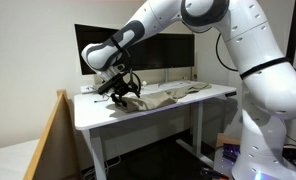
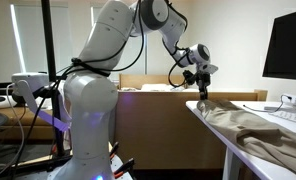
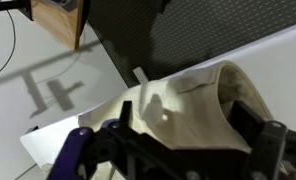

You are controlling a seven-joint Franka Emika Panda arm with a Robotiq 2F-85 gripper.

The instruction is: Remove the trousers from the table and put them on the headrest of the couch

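The trousers' raised fold lies between my gripper's open fingers, so my gripper will stay low and close across it.
The beige trousers [image 1: 163, 97] lie rumpled along the white table [image 1: 98, 115], also seen in an exterior view [image 2: 260, 128]. My gripper [image 1: 120, 90] hangs low over the end of the trousers nearest the couch, also seen in an exterior view [image 2: 201, 88]. In the wrist view the gripper [image 3: 173, 140] is open, its dark fingers on either side of a fold of the trousers [image 3: 183, 105]; I cannot tell if they touch it. The tan headrest panel of the couch [image 1: 51, 140] stands just beyond that end of the table, and also shows in the wrist view [image 3: 58, 20].
Two dark monitors [image 1: 158, 50] stand at the back of the table; one shows in an exterior view [image 2: 288, 45]. A whitish cushion [image 1: 8, 160] adjoins the headrest. The robot's white base [image 1: 263, 130] stands at the table's other end. Dark carpet [image 3: 208, 30] lies beside the table.
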